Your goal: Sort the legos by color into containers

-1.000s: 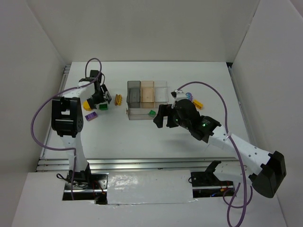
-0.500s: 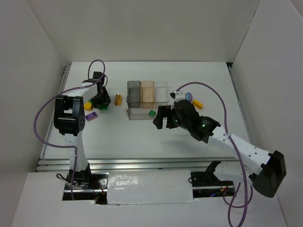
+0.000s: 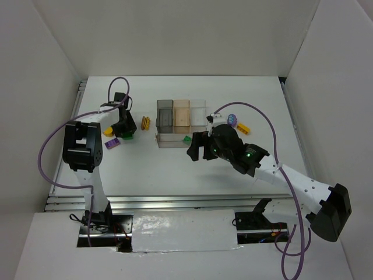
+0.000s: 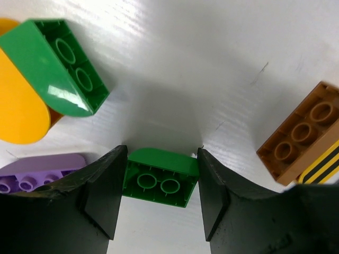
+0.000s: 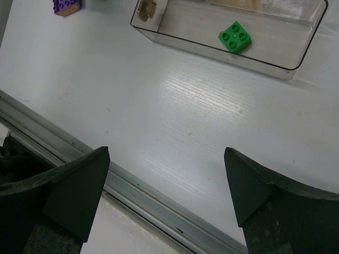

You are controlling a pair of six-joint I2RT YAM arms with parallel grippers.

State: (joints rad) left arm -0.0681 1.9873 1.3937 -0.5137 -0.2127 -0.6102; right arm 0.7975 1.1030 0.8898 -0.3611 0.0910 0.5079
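Note:
My left gripper should next lift the small green brick over the tray's long section, as a green brick is already there.
My left gripper [image 3: 124, 129] is low on the table, left of the tray. In the left wrist view the left gripper [image 4: 162, 159] has both fingers touching the ends of a small green brick [image 4: 159, 182] lying studs down. Beside it lie a rounded green brick [image 4: 58, 63], a yellow piece [image 4: 18, 106], a purple brick [image 4: 37, 172] and an orange-brown brick [image 4: 304, 135]. The clear tray [image 3: 158, 125] holds one green brick [image 3: 187, 139] in its long compartment, also seen in the right wrist view [image 5: 235, 36]. My right gripper [image 3: 196, 149] hangs open and empty in front of the tray.
A yellow brick [image 3: 243, 128] and a purple round piece [image 3: 233, 119] lie right of the tray. A purple brick [image 3: 112, 143] lies near the left gripper. The metal rail [image 5: 159, 206] of the table's front edge runs under the right gripper [image 5: 169, 174].
My left gripper has moved down and slightly right over the green brick and now touches both its ends. The right gripper has drifted slightly left.

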